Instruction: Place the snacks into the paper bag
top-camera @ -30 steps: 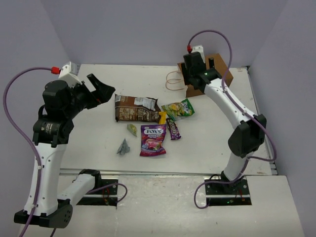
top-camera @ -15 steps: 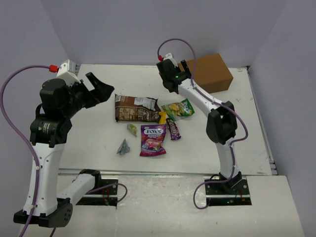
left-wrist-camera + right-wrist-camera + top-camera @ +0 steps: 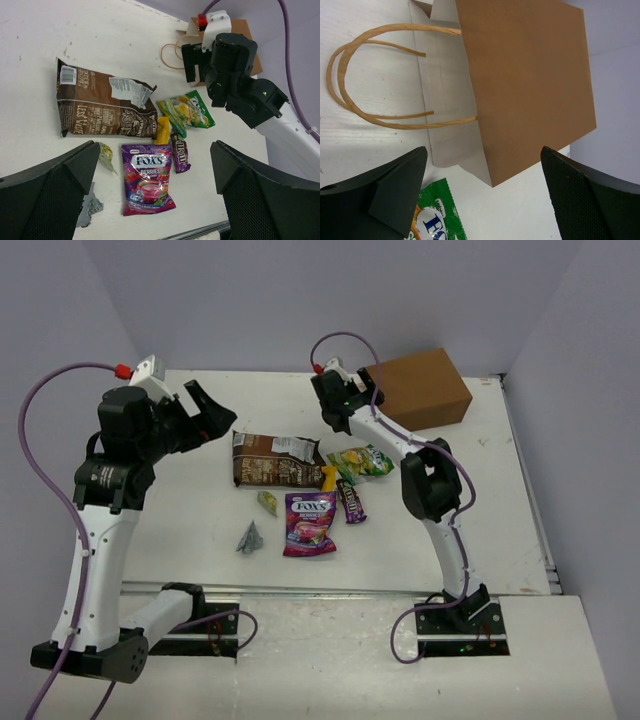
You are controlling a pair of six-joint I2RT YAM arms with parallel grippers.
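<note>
The bag lies on its side, so I will lower my right gripper toward it, onto the bag's upper rim point(image 3: 478, 122) beside the near end of the handle.
The snacks lie mid-table: long brown wrapper point(image 3: 275, 460), green bag point(image 3: 362, 461), purple Fox's pouch point(image 3: 310, 523), dark brown bar point(image 3: 350, 502), yellow bar point(image 3: 328, 478), tiny green wrapper point(image 3: 267, 502) and grey wrapper point(image 3: 250, 538). The left wrist view shows the Fox's pouch point(image 3: 147, 177) and brown wrapper point(image 3: 102, 107). The paper bag point(image 3: 425, 388) lies on its side at the back right, mouth and handles point(image 3: 370, 75) toward the left. My left gripper point(image 3: 205, 415) is open and empty, high above the snacks' left side. My right gripper point(image 3: 345, 402) is open and empty over the bag's mouth point(image 3: 450, 100).
The purple wall stands close behind the bag. The table's right edge point(image 3: 530, 490) runs past the right arm's elbow point(image 3: 430, 485), which hangs over bare table to the right of the green bag.
My right arm has swung left from above the bag to its mouth end, leaving the bag's brown side in full view. My left gripper has barely moved.
</note>
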